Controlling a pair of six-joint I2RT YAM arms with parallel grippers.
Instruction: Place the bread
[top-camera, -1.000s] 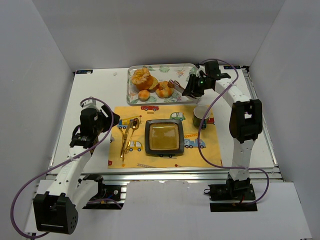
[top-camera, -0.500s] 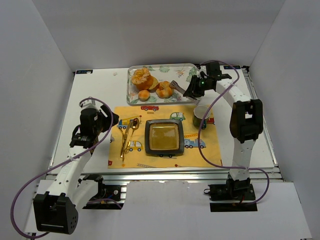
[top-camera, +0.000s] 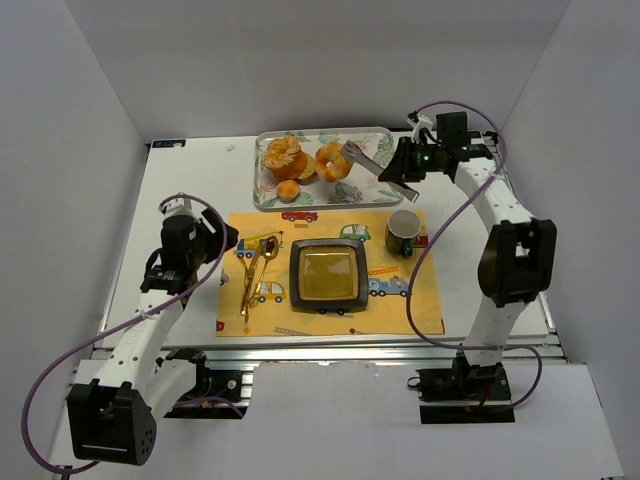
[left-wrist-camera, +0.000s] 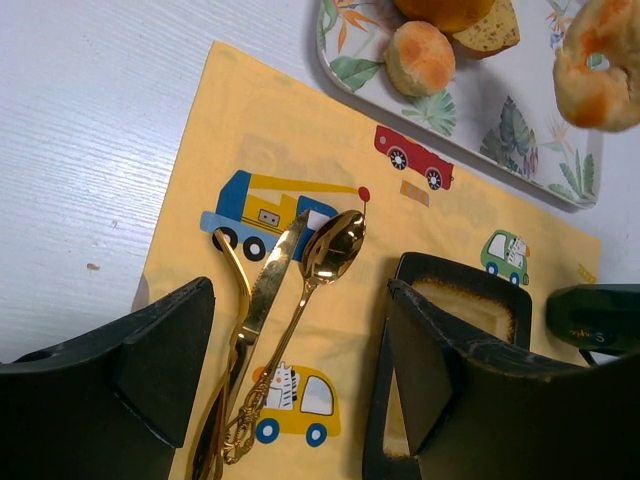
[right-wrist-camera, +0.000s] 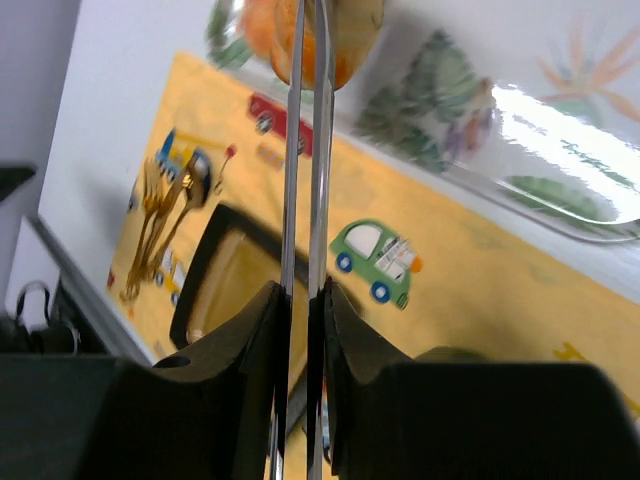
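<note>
My right gripper needs to move back and down, bringing bread (top-camera: 331, 162) over the dark square plate (top-camera: 329, 274), and loosen its squeeze on the tongs to release the bread, since the plate lies back and below it.
The bread (top-camera: 331, 162), a golden-brown knotted roll, hangs pinched between the tips of metal tongs (top-camera: 362, 160) over the floral tray (top-camera: 372, 140). My right gripper (top-camera: 400, 172) is shut on the tongs' two arms (right-wrist-camera: 320, 150), squeezing them nearly together, and the bread (right-wrist-camera: 335, 30) shows at their far end. In the left wrist view the bread (left-wrist-camera: 600, 60) sits at the top right, over the tray. My left gripper (top-camera: 222, 240) stands open and empty over the yellow placemat (left-wrist-camera: 200, 150), beside the gold cutlery (left-wrist-camera: 300, 290).
A ruffled orange pastry (top-camera: 283, 153) and a tiny smooth bun (top-camera: 288, 189) lie on the tray. A dark square plate (top-camera: 327, 275) sits mid-placemat, a green mug (top-camera: 402, 233) to its right, gold cutlery (top-camera: 255, 270) to its left.
My right gripper squeezed the tongs onto the bread, then drew back to the right and upward, raising the bread off the tray floor. The left arm has not moved.
</note>
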